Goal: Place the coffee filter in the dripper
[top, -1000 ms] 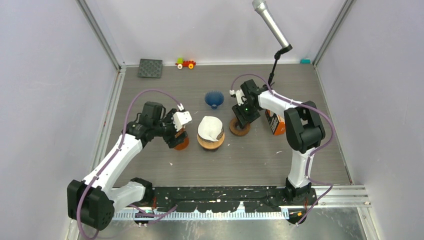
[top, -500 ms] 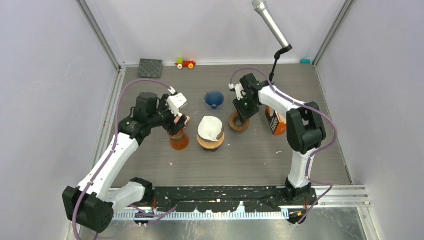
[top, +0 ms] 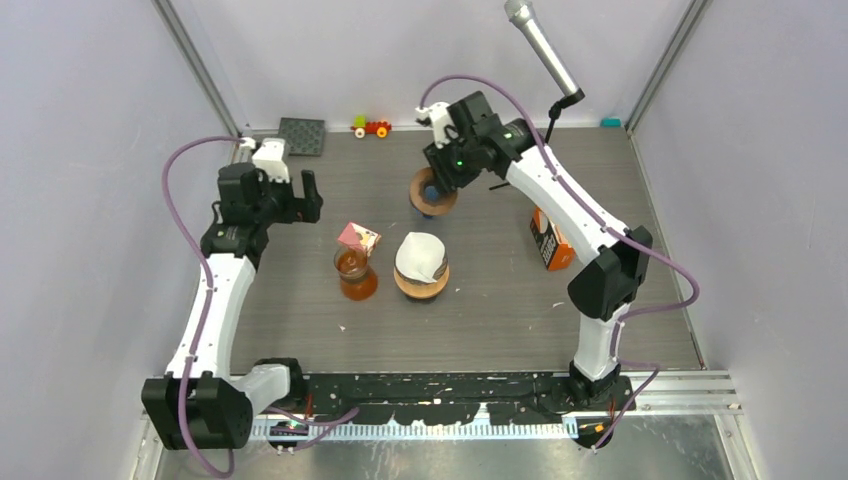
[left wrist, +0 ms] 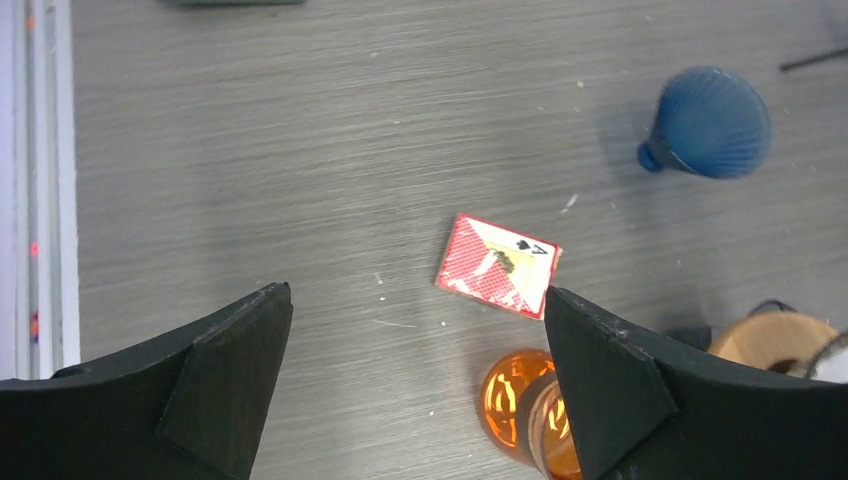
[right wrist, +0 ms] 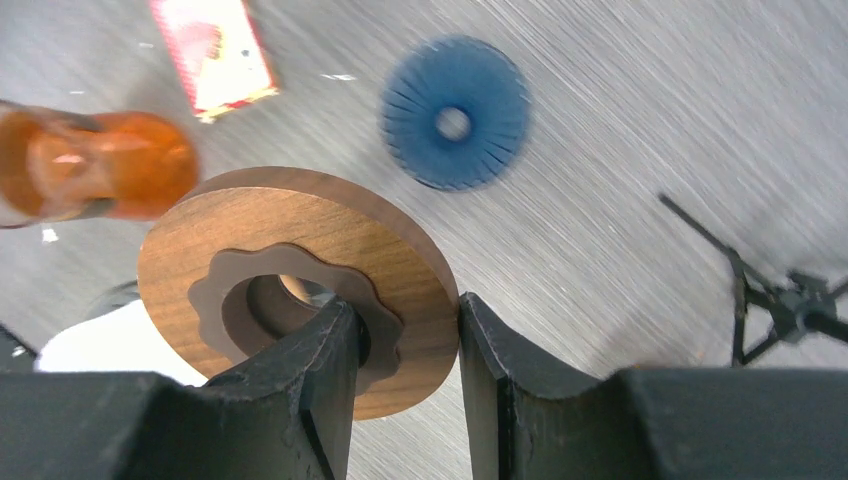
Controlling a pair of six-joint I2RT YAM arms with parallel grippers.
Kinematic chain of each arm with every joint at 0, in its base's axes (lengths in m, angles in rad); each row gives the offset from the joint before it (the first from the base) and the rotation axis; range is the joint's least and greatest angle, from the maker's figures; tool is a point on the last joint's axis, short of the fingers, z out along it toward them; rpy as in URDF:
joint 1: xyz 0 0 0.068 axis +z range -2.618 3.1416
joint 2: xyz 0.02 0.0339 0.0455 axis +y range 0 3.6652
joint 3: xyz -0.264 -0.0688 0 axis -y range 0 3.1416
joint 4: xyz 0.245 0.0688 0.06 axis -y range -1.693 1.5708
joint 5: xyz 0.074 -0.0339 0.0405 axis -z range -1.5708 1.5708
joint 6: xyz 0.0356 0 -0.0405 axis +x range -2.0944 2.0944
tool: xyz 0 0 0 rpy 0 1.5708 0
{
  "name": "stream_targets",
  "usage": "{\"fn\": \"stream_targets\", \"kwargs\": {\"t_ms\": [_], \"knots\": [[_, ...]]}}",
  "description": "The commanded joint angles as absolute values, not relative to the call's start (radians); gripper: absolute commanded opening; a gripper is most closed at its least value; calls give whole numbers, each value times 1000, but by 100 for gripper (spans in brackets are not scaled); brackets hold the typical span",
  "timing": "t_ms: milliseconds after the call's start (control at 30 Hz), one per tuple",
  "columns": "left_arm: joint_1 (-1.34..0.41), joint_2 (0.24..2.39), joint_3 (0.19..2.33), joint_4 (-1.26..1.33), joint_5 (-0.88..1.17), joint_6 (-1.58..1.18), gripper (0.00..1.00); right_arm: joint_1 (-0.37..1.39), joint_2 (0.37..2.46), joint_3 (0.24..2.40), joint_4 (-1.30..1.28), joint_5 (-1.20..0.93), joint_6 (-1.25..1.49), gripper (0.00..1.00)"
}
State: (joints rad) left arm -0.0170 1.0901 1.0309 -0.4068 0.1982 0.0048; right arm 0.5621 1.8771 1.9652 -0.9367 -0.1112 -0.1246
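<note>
The ring in my right gripper goes back from over the dripper [top: 434, 198] next, then down onto the orange carafe's rim for release, as that opening is uncovered.
The white paper coffee filter [top: 419, 255] sits on a round wooden stand [top: 420, 287] at the table's middle. The blue ribbed dripper cone [right wrist: 455, 110] stands on the table behind it, also in the left wrist view [left wrist: 710, 120]. In the top view it is mostly hidden. My right gripper [right wrist: 400, 330] is shut on a wooden ring [right wrist: 300, 260], one finger through its hole. It holds the ring in the air over the dripper [top: 434, 198]. My left gripper [left wrist: 415, 330] is open and empty, raised at the left [top: 305, 195].
An orange glass carafe [top: 353, 272] stands left of the filter, with a red card pack [top: 358, 237] lying behind it. An orange-brown box [top: 548, 245] is at the right. A microphone on a stand [top: 540, 45], a toy car [top: 371, 127] and a black pad [top: 300, 136] are at the back.
My left gripper let go of the orange glass carafe and rose back to the left. My right gripper lifted the wooden ring off the table and carried it back over the dripper.
</note>
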Motion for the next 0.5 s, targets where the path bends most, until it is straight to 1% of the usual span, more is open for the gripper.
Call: {"fn": "stream_targets", "kwargs": {"t_ms": [0, 233, 467], "knots": [[81, 1096, 1078, -364, 200, -135, 100, 676, 1936, 2149, -1038, -110, -116, 30], [223, 1058, 1042, -307, 196, -201, 100, 823, 2113, 2399, -1147, -118, -111, 30], [321, 1024, 1004, -268, 199, -225, 100, 896, 2238, 2503, -1161, -123, -84, 30]]}}
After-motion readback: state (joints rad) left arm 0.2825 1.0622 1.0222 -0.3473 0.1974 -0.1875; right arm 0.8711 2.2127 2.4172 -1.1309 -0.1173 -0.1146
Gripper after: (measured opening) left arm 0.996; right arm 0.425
